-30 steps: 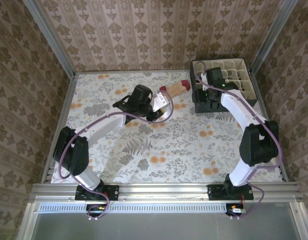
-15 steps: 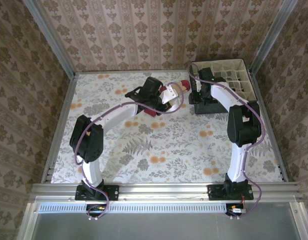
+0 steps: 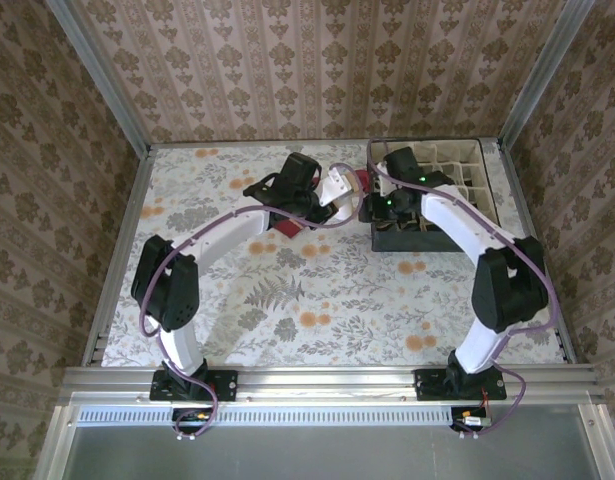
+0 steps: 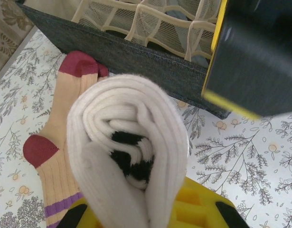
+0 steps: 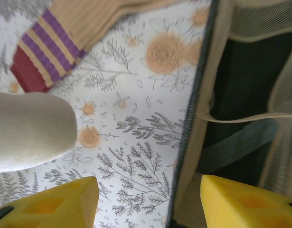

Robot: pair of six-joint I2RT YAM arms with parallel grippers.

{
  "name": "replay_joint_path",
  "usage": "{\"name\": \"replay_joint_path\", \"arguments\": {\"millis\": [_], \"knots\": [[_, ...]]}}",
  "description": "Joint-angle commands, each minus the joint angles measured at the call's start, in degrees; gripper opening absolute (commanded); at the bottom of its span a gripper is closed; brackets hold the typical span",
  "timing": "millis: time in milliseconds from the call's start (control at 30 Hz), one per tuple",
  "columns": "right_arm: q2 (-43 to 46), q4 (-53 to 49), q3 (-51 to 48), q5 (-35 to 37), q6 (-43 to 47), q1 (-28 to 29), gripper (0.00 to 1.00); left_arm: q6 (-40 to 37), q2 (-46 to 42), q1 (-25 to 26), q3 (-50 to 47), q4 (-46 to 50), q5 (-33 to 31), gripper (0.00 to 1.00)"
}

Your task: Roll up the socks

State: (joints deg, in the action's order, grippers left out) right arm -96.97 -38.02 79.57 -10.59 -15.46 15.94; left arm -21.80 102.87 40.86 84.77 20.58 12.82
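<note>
The cream-white sock is already rolled, so the left gripper should next carry it over the side of the box and down into a near mesh section (image 3: 411,221), then let it go.
My left gripper (image 4: 145,211) is shut on the rolled cream-white sock (image 4: 129,142), whose dark stripes show in the middle of the roll. It holds the roll above the table beside the organiser box (image 4: 150,66). The tan sock (image 4: 58,142) with maroon toe and heel lies flat under and to the left of the roll. From above, the left gripper (image 3: 339,190) sits just left of the box (image 3: 427,240), with the tan sock's maroon end (image 3: 360,180) between them. My right gripper (image 5: 148,190) is open, its yellow fingers (image 5: 55,204) straddling the box's left wall (image 5: 193,118).
The dark grey box has cream mesh compartments (image 3: 457,165) and stands at the back right. Patterned walls close off the back and sides. The floral tabletop (image 3: 317,300) spreads out in front of both arms.
The left gripper carried the rolled sock a little to the back and right. The right gripper came onto the box's left wall, and the box slid nearer and to the left.
</note>
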Motion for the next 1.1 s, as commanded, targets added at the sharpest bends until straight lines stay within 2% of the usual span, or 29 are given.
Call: {"name": "replay_joint_path", "arguments": {"millis": [0, 100, 300, 500, 800, 1067], "knots": [[4.6, -2.9, 1.3, 0.8, -0.8, -3.3, 0.60, 1.8, -0.8, 0.8, 2.4, -0.8, 0.6, 0.00], [6.0, -4.1, -0.3, 3.4, 0.5, -7.6, 0.61, 1.2, 2.1, 2.7, 6.6, -0.3, 1.4, 0.00], [6.2, -5.7, -4.7, 5.1, 2.4, -15.5, 0.54, -2.2, 10.7, 7.1, 19.3, 3.9, 1.7, 0.00], [6.2, -3.9, -8.5, 6.1, 3.7, -17.8, 0.49, -3.7, 20.3, 10.0, 31.7, 6.8, 3.7, 0.00], [6.6, -1.4, -12.5, 4.6, 3.8, -20.2, 0.32, -6.2, 36.6, 12.7, 54.7, 18.6, 2.7, 0.00], [6.5, 1.4, -15.4, 2.4, 3.2, -21.7, 0.26, -7.4, 37.5, 13.7, 54.9, 21.6, 0.7, 0.00]]}}
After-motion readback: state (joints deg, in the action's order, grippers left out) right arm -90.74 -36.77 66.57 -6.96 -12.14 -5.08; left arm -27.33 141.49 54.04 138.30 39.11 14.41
